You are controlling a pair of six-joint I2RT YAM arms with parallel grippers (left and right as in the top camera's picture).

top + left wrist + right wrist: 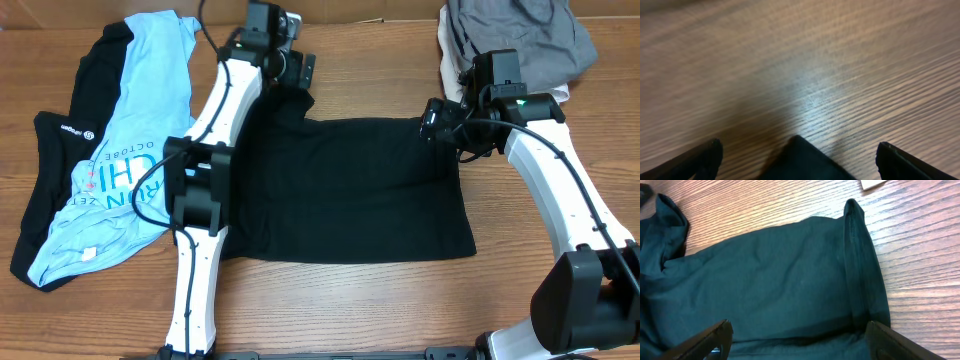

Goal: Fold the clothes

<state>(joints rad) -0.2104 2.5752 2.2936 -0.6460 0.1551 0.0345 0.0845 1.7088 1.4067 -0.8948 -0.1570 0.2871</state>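
The left gripper will next go down onto the tip of the black sleeve (293, 91) (800, 154) just below it, because that sleeve tip already shows between the open fingers.
A black garment (350, 185) lies spread flat in the middle of the table. My left gripper (300, 72) is open at its far left corner; the left wrist view shows that black corner (805, 160) lying between the two open fingers (797, 155). My right gripper (432, 122) is open at the garment's far right corner. In the right wrist view the dark cloth with its hemmed edge (860, 265) lies between the spread fingers (800, 335). Neither gripper holds cloth.
A light blue shirt with lettering (120, 160) lies on a black garment (45, 170) at the left. A pile of grey clothes (520, 40) sits at the far right corner. Bare wooden table (400, 310) lies in front.
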